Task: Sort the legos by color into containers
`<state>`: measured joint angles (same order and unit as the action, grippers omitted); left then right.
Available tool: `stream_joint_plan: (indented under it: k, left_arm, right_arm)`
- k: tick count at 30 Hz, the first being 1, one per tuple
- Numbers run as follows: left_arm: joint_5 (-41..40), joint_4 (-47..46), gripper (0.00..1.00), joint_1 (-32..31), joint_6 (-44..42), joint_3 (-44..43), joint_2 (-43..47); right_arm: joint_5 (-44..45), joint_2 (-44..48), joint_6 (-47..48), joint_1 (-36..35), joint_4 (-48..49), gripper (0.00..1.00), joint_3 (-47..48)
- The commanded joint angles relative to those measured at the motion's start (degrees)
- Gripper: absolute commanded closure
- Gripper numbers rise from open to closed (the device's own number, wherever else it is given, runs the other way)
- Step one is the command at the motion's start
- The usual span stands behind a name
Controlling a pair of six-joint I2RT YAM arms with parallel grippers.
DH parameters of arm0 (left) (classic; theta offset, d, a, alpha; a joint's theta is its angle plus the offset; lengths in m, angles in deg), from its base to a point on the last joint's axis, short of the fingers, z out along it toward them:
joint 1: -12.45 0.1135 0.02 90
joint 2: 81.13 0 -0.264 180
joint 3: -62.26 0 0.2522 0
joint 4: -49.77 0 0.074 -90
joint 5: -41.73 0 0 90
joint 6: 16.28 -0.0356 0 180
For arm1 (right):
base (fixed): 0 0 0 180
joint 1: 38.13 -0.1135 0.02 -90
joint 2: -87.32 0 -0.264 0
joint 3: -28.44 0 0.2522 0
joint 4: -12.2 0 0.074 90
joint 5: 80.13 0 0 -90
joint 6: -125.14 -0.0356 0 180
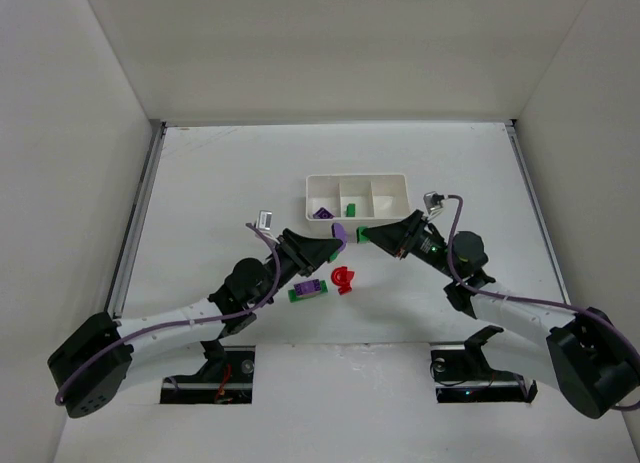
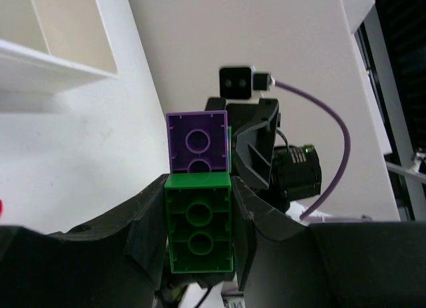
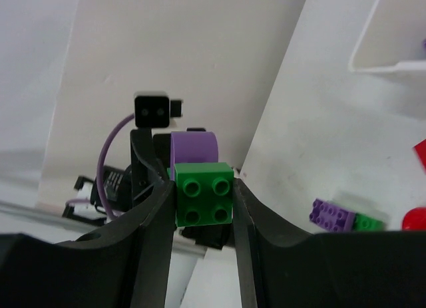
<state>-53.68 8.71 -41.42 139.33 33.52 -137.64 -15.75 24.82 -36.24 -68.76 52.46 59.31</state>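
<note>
My right gripper will next swing outward and tip down over the tray's middle section point(image 1: 356, 194) to let go of its green brick, as another green one lies there.
My left gripper point(image 1: 338, 241) and right gripper point(image 1: 366, 234) face each other tip to tip just in front of the white tray point(image 1: 357, 182). Each holds its own legos, with a gap between them. In the left wrist view my left gripper point(image 2: 200, 188) is shut on a green brick point(image 2: 200, 221) with a purple brick point(image 2: 197, 142) on its far end. In the right wrist view my right gripper point(image 3: 203, 185) is shut on a green square brick point(image 3: 204, 195) apart from that purple piece point(image 3: 194, 148). A purple brick point(image 1: 322, 213) lies in the tray's left compartment and a green one point(image 1: 349, 210) in the middle.
A joined purple and green lego point(image 1: 308, 289) and a red piece point(image 1: 344, 279) lie on the table below the grippers. They also show in the right wrist view, the purple and green lego point(image 3: 339, 216) and the red piece point(image 3: 416, 218). The tray's right compartment point(image 1: 388, 198) holds nothing visible.
</note>
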Motion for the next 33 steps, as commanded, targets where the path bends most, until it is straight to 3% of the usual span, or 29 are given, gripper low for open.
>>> stream_joint_plan:
  k: [1, 10, 19, 23, 33]
  left_arm:
    - [-2.9, -0.6, 0.86, 1.7, -1.4, -0.4, 2.8]
    - [-2.7, 5.0, 0.86, 2.9, -4.9, -3.0, 6.2]
    - [-3.9, 18.2, 0.87, 2.7, -15.6, -11.3, 8.8]
    - [-6.2, 23.5, 0.87, 3.1, -19.5, -13.5, 8.7]
    - [-9.9, 27.1, 0.86, 3.3, -26.3, -16.3, 7.6]
  right_arm:
    - [1.5, 2.0, 1.1, 2.7, 2.1, 0.65, -0.1]
    - [-0.2, 2.7, 2.1, 4.7, -0.8, 0.64, 0.4]
    - [1.4, 2.8, 6.6, 4.4, -7.0, 0.64, 3.1]
    - [4.8, 2.6, 11.2, 4.4, -12.9, 0.64, 5.4]
    - [15.9, -1.9, 22.3, 2.4, -26.4, 0.64, 14.1]
